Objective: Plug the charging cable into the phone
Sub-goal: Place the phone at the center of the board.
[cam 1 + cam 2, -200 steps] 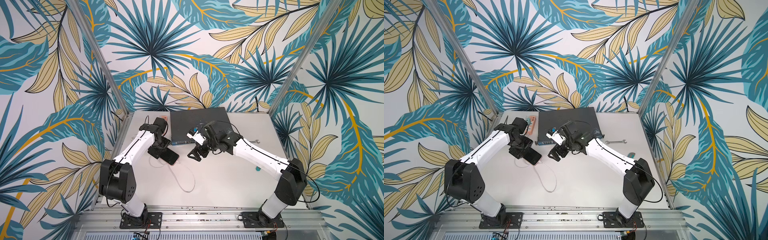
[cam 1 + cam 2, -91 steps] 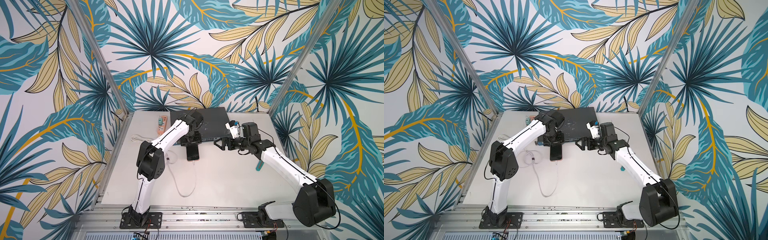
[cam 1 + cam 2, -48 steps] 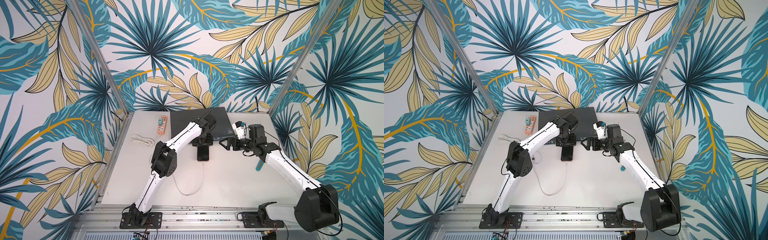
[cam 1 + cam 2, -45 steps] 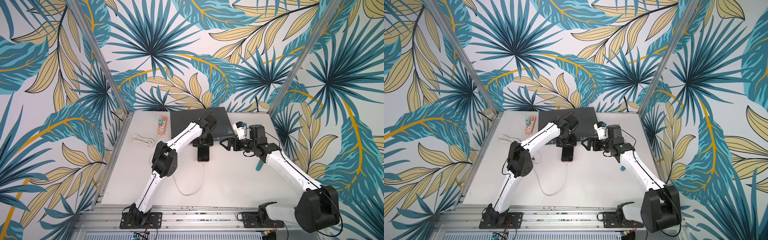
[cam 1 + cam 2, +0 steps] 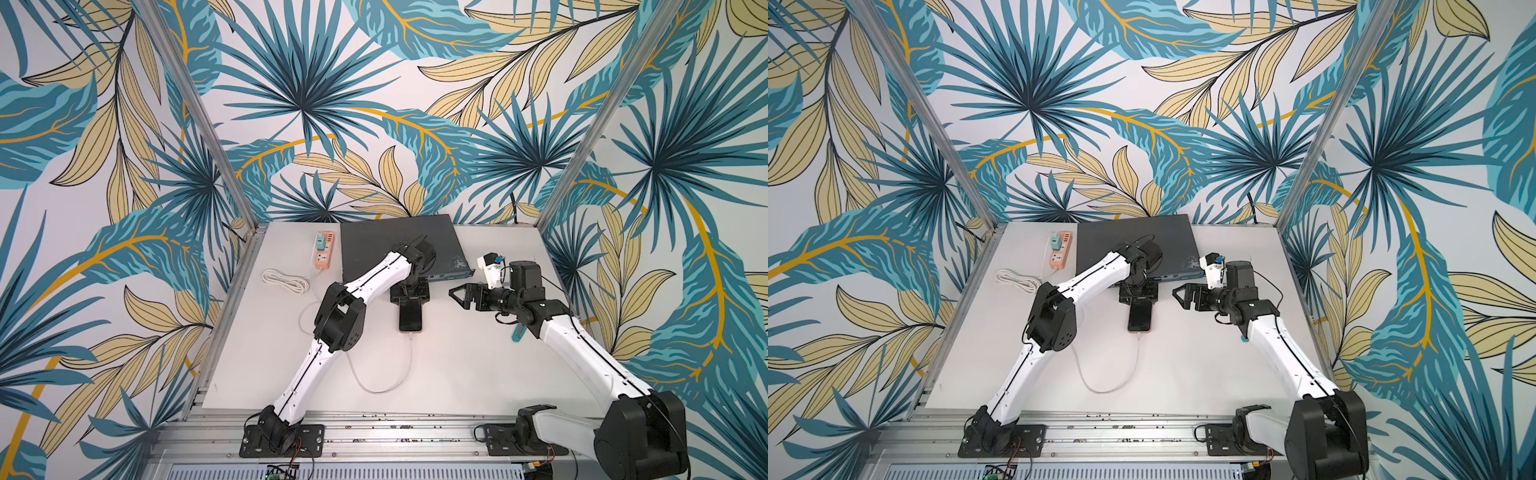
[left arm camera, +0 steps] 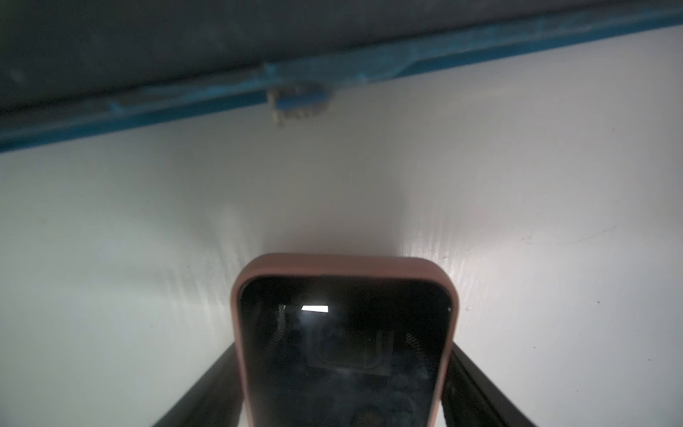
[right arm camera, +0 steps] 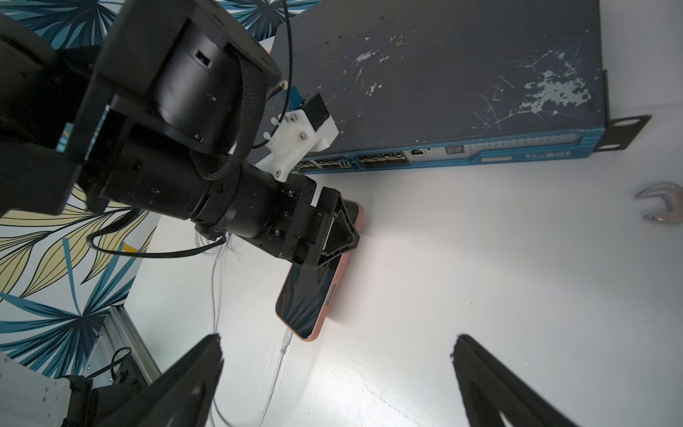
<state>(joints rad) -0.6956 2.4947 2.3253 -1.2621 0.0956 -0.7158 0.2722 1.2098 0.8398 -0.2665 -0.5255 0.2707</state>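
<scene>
I need to bring the phone [image 5: 410, 320], with the plug already in its near end, down and a little back with my left gripper next and let go of it, because the tabletop is bare there.
The phone [image 5: 410, 320] [image 5: 1139, 316], black-screened with a pinkish rim, lies lengthwise at mid-table in front of the switch box. My left gripper [image 5: 409, 305] [image 5: 1139, 305] is shut on its far end. In the left wrist view its fingers flank the phone [image 6: 343, 351] on both sides. The charging cable [image 5: 409, 365] [image 5: 1138, 357] curves over the table, and its white plug sits in the phone's near end [image 7: 286, 338]. My right gripper [image 5: 455, 293] [image 7: 337, 338] hangs open and empty to the right of the phone, pointing at it.
A dark grey network switch [image 5: 395, 241] stands at the back. To its left are a pink power strip [image 5: 323, 249] and its bundled cream cord [image 5: 286, 280]. A wrench [image 7: 661, 201] and a teal object [image 5: 517, 332] lie at the right.
My left gripper has carried the phone to the right, in front of the switch, with the cable trailing after it. My right gripper has backed off a little to the right, still open.
</scene>
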